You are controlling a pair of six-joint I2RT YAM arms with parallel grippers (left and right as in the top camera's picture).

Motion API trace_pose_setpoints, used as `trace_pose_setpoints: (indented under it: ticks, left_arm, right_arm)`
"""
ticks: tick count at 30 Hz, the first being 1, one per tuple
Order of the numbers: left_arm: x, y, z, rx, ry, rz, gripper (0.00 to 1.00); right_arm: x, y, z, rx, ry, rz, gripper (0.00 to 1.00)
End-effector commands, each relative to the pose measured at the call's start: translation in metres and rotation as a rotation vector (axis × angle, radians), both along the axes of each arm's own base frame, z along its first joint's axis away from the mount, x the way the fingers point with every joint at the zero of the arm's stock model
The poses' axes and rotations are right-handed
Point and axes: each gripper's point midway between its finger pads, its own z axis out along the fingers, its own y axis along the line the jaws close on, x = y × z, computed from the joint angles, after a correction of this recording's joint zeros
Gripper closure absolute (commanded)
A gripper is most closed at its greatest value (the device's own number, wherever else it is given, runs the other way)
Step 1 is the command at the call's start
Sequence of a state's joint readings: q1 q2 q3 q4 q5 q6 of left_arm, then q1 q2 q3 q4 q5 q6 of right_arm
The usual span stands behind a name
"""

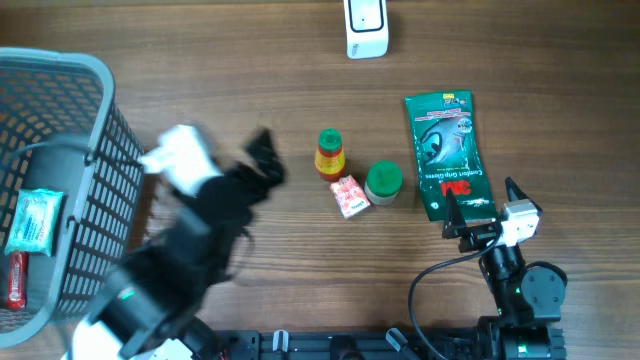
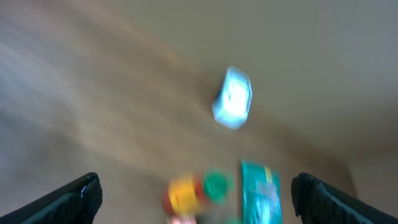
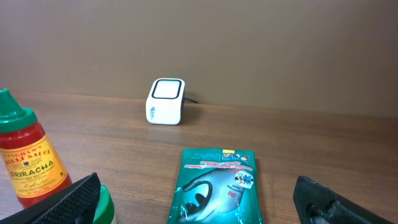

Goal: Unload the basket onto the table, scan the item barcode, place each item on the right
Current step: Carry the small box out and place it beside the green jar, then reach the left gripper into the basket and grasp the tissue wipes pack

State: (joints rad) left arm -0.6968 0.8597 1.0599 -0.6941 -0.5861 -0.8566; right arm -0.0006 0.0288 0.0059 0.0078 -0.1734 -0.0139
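The pale wipes packet (image 1: 35, 222) lies uncovered in the grey plastic basket, so I will move my left gripper to the left in the overhead view and down into the basket onto it next.
The white barcode scanner (image 1: 366, 28) stands at the far edge of the table and also shows as scanner (image 3: 165, 101) and, blurred, as scanner (image 2: 233, 98). Mid-table sit a sriracha bottle (image 1: 330, 155), a green-lidded jar (image 1: 383, 182), a small red-and-white box (image 1: 350, 195) and a green 3M glove pack (image 1: 450, 155). No barcode shows. My left gripper (image 1: 263, 160) is motion-blurred left of the bottle. In its wrist view the left gripper (image 2: 196, 190) is open and empty. My right gripper (image 3: 199, 202) is open and empty at the near end of the glove pack (image 3: 217, 183).
A grey plastic basket (image 1: 95, 150) stands at the left edge, holding a pale wipes packet (image 1: 35, 220) and a red item (image 1: 14, 280). The right arm's base and cable (image 1: 430, 280) lie near the front edge.
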Motion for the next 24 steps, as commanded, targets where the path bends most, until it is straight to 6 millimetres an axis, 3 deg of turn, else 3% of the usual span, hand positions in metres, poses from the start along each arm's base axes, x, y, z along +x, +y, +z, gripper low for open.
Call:
trace_pose_setpoints:
  ticks: [1, 5, 8, 13, 14, 16, 21, 24]
  left_arm:
    - [0.005, 0.081, 0.060, 0.157, -0.141, 0.199, 0.00]
    - [0.011, 0.148, 0.089, 0.203, -0.156, 0.379, 0.00]
    - [0.022, 0.196, 0.079, 0.189, -0.085, 0.489, 0.00]
    - [0.031, 0.264, 0.020, -0.066, 0.095, 0.597, 0.00]
    - [0.030, 0.275, 0.009, -0.114, 0.122, 0.631, 0.00]
    - [0.013, 0.308, -0.032, -0.299, 0.229, 0.818, 0.00]
    - [-0.025, 0.347, -0.103, -0.585, 0.385, 1.241, 0.00]
    - [-0.019, 0.358, -0.128, -0.645, 0.422, 1.302, 0.00]
  right_arm:
    - [0.000, -0.001, 0.001, -0.012, -0.009, -0.011, 0.00]
    - [0.000, -0.001, 0.001, -0.012, -0.009, -0.011, 0.00]
    - [0.000, -0.001, 0.001, -0.012, -0.009, -0.011, 0.00]
    - [0.000, -0.001, 0.001, -0.012, -0.009, -0.011, 0.00]
    - [0.000, -0.001, 0.001, -0.012, -0.008, -0.011, 0.00]
    - [0.000, -0.001, 0.001, -0.012, -0.009, -0.011, 0.00]
    - [0.000, -0.001, 0.001, -0.012, -0.009, -0.011, 0.00]
    - [0.000, -0.001, 0.001, -0.012, -0.008, -0.011, 0.00]
